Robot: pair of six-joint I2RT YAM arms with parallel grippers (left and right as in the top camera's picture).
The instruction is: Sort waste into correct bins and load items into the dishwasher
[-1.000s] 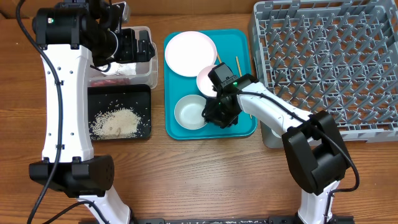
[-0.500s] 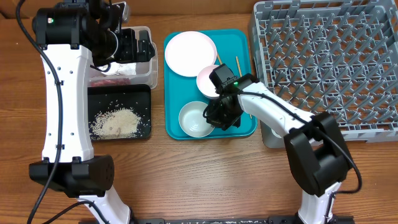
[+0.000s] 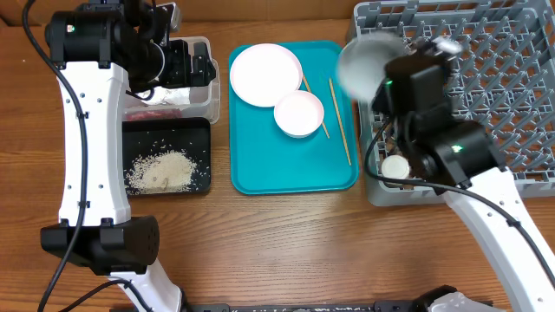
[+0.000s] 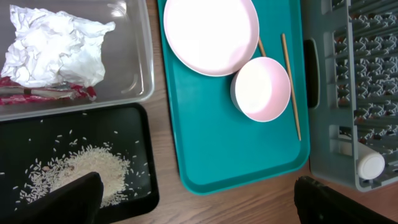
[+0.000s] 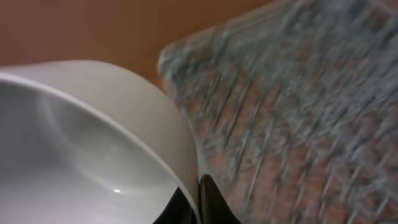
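My right gripper moves outward and down next to release the white bowl in the rack's far corner by the tray (image 3: 378,17) (image 5: 185,73), since that corner lies outward and below it.
My right gripper (image 3: 388,80) is shut on the rim of a white bowl (image 3: 362,61), held blurred over the left corner of the grey dish rack (image 3: 486,87). In the right wrist view the fingertips (image 5: 198,200) pinch the bowl wall (image 5: 81,137). A plate (image 3: 266,74), a second bowl (image 3: 298,113) and two chopsticks (image 3: 339,121) lie on the teal tray (image 3: 295,169). A small cup (image 3: 396,166) sits in the rack. My left gripper (image 4: 199,208) hangs open above the clear tub (image 4: 140,68), which holds the tissue (image 4: 56,46) and red scraps (image 4: 43,93). Rice (image 4: 81,171) lies in the black tray (image 4: 144,143).
The teal tray's front half is bare. One chopstick (image 4: 261,48) runs partly under the bowl (image 4: 260,88) on the tray. The rack's near wall (image 4: 329,93) stands just right of the tray. Bare wood table (image 3: 286,251) runs along the front.
My right gripper has shut on the front bowl, lifted it off the teal tray and swung it up and right to the rack's left corner. The left arm has not moved.
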